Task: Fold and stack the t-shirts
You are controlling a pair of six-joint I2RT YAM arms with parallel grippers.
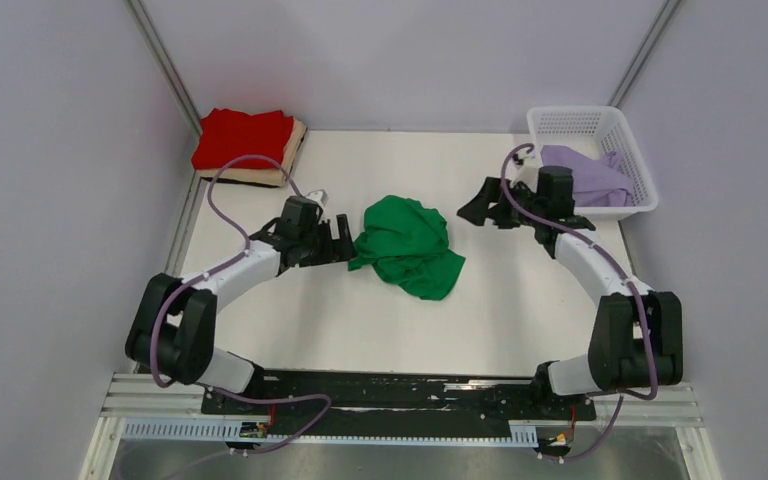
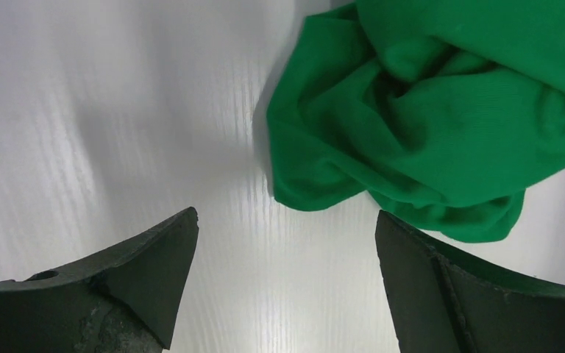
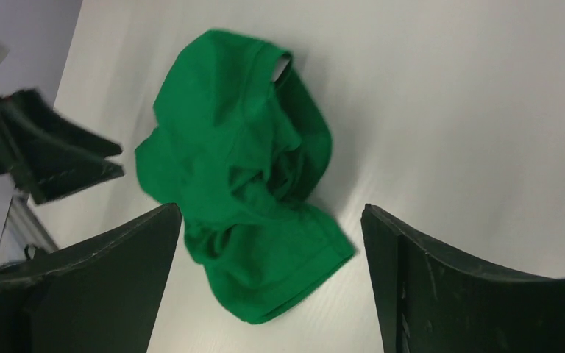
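Note:
I should lower my right gripper to the left in the top view across the green shirt's basket-side edge (image 1: 442,229) (image 3: 301,156), which is below and bunched into folds.
A crumpled bright green t-shirt (image 1: 408,246) lies in a heap at the table's middle; it also shows in the left wrist view (image 2: 427,110) and the right wrist view (image 3: 243,169). A folded red t-shirt (image 1: 243,137) lies on a folded tan t-shirt (image 1: 286,163) at the back left. A pale lavender t-shirt (image 1: 587,176) sits in the white basket (image 1: 564,122). My left gripper (image 1: 342,240) is open and empty, just left of the green shirt. My right gripper (image 1: 475,211) is open and empty, a little right of and behind the green shirt.
The white lattice basket stands at the back right corner. Grey walls close in the table on the left, back and right. The arm bases and a black rail (image 1: 400,392) line the near edge.

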